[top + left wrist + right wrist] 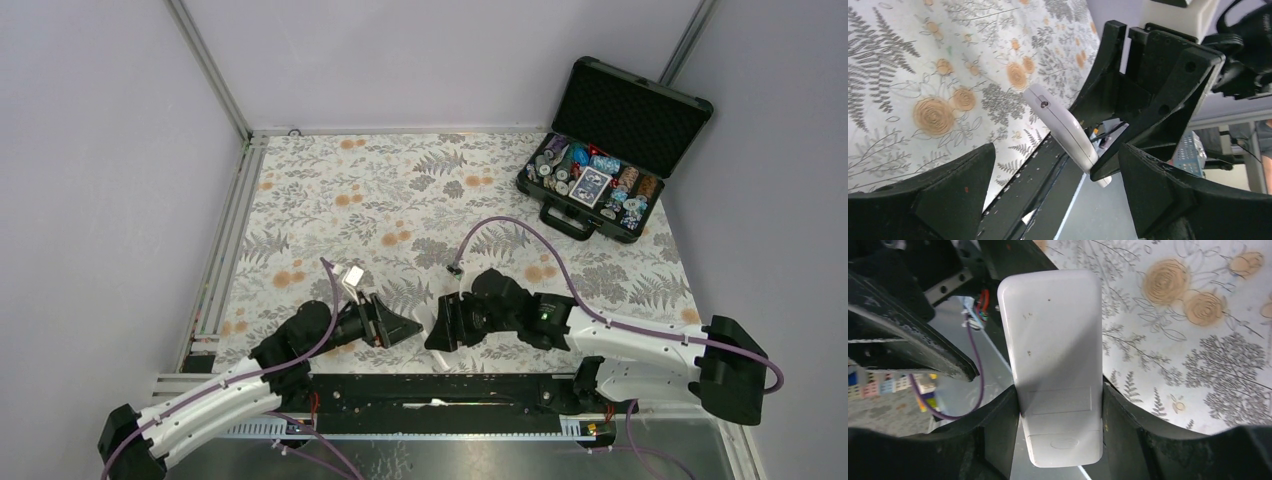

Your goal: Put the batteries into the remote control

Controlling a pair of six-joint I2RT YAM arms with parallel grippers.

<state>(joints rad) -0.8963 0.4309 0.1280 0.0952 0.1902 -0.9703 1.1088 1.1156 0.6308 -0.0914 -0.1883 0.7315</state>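
Note:
My left gripper will next tilt up and bring its open fingers around the remote control's loose end (423,314) (1046,105), because that end is just ahead of the spread fingers.
My right gripper (448,328) is shut on the white remote control (1053,350) and holds it off the table at the near edge. Its plain white back, with the battery cover closed, faces the right wrist camera. My fingers (998,425) clamp its long sides near the cover end. In the left wrist view the remote (1063,131) shows edge-on, clamped in the right gripper's black fingers (1148,100). My left gripper (1055,162) is open and empty, just left of the remote (436,322) and pointing at it. No battery shows in any view.
An open black hard case (600,160) with poker chips and a foam lid stands at the back right. The floral tablecloth (400,200) covers the table. A black rail (430,390) runs along the near edge under the grippers.

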